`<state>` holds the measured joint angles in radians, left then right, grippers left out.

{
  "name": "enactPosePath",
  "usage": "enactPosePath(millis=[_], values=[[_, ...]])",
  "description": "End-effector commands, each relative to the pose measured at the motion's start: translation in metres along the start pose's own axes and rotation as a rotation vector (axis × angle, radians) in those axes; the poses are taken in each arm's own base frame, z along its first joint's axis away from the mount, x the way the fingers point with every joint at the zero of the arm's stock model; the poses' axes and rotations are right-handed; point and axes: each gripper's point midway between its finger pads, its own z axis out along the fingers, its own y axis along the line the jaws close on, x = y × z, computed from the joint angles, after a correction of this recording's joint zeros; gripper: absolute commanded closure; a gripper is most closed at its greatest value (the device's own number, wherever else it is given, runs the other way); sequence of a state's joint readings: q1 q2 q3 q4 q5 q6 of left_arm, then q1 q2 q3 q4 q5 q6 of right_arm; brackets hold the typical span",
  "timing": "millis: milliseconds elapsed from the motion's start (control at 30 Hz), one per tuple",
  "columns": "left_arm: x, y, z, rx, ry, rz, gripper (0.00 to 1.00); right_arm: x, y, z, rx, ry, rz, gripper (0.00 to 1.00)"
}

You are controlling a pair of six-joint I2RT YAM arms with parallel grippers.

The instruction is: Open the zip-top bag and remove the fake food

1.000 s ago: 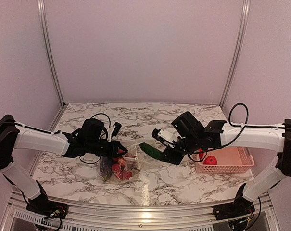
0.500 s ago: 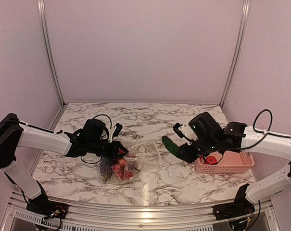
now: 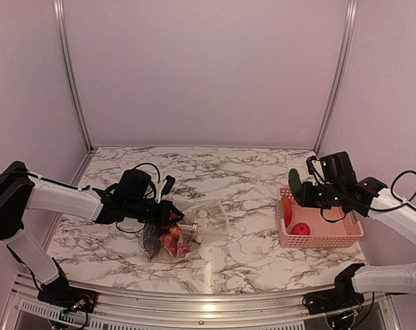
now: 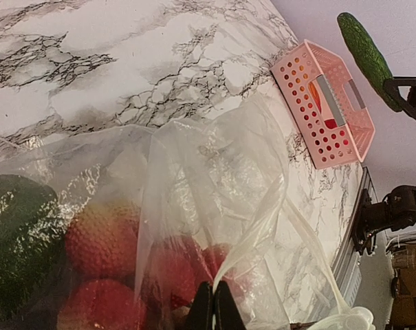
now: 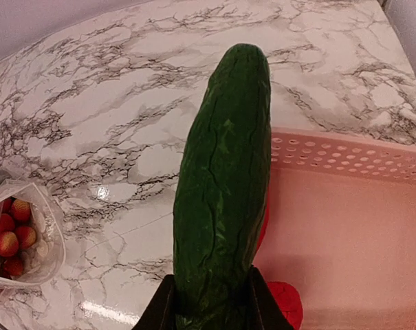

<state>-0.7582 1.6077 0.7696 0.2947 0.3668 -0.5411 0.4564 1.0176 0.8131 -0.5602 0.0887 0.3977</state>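
Observation:
The orange-red and red pieces fill the basket's end nearest the bag (image 3: 206,223), so my right gripper should go past them and down over the basket's empty bottom next.
The clear zip-top bag (image 3: 206,223) lies on the marble table with its mouth open to the right. Inside it are red fake food pieces (image 3: 170,242), a dark purplish piece (image 3: 150,239) and a green piece (image 4: 15,220). My left gripper (image 3: 172,218) is shut on a fold of the bag's plastic (image 4: 214,206), its tips pressed together (image 4: 214,309). My right gripper (image 3: 307,195) is shut on the dark green cucumber (image 3: 296,185) and holds it upright above the left end of the pink basket (image 3: 338,237). The cucumber (image 5: 225,179) fills the right wrist view between the fingers (image 5: 211,302).
The pink slotted basket (image 5: 359,227) stands at the right of the table near the wall and holds a red round piece (image 3: 301,229) and an orange-red piece (image 3: 287,212). Metal frame posts stand at the back corners. The basket also shows in the left wrist view (image 4: 331,137).
My right arm has carried the cucumber to the right, from beside the bag's mouth to above the basket. My left gripper has kept its hold on the bag.

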Motion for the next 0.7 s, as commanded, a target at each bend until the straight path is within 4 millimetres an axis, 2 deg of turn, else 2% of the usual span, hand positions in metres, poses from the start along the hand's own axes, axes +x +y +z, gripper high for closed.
enactPosePath(millis=[0,233,400,500,667], values=[[-0.008,0.0,0.003,0.009,-0.011,-0.004,1.0,-0.004,-0.029,-0.005,0.033,-0.07,0.151,1.0],[-0.011,0.001,0.005,0.012,-0.012,-0.005,1.0,0.017,-0.057,-0.009,0.105,-0.096,0.282,1.0],[-0.012,-0.001,0.007,0.021,-0.007,-0.005,1.0,0.036,-0.068,0.001,0.148,-0.048,0.316,1.0],[-0.012,-0.001,0.006,0.02,-0.007,-0.003,1.0,0.039,-0.07,0.007,0.159,-0.038,0.314,1.0],[-0.012,0.001,0.004,0.016,-0.009,-0.003,1.0,0.034,-0.07,0.011,0.152,-0.058,0.302,0.81]])
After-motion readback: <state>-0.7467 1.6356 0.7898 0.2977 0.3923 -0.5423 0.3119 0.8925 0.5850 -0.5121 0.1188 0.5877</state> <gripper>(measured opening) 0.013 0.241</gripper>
